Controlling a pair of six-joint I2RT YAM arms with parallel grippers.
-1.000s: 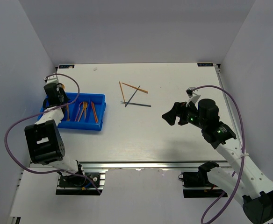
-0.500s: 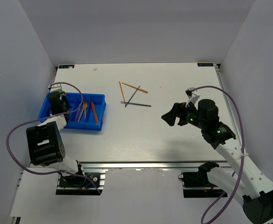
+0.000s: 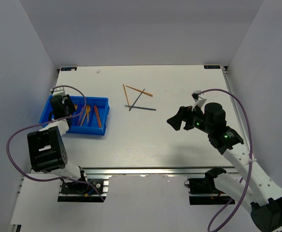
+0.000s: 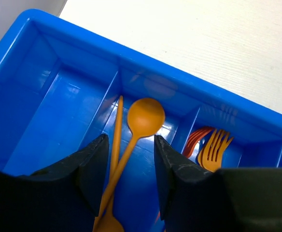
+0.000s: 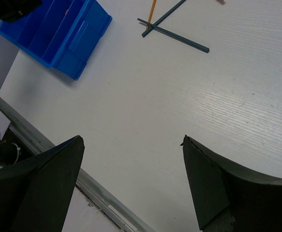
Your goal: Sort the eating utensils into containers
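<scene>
My right gripper swings outward and down onto the near dark blue stick's loose end [image 3: 151, 109] [image 5: 200, 47] next, since that lies below it, to its left in the top view.
The bright blue bin [image 3: 101, 126] stands at the table's left. My left gripper [image 3: 65, 112] hangs low in its second compartment from the left, jaws open. An orange spoon [image 4: 146, 116] and a second orange utensil [image 4: 117, 128] lie loose on the floor between the fingers. Orange forks [image 4: 216, 147] and red ones [image 4: 198, 137] lie in the compartment to the right; the bin's far wall [image 4: 59, 38] shows above. Two orange sticks [image 3: 126, 94] and two dark blue sticks [image 3: 142, 108] lie crossed at the table's far middle. My right gripper [image 3: 176, 120] is open and empty above bare table.
The right wrist view shows the bin [image 5: 68, 38], the dark blue sticks [image 5: 177, 37] and an orange stick end [image 5: 152, 12] far ahead of the right gripper [image 5: 131, 145], with the table's metal front rail [image 5: 97, 193] below. Grey walls enclose the table.
My left gripper has moved from the bin's far left edge toward the near side and slightly right, down into the bin. The right arm and the sticks have not moved.
</scene>
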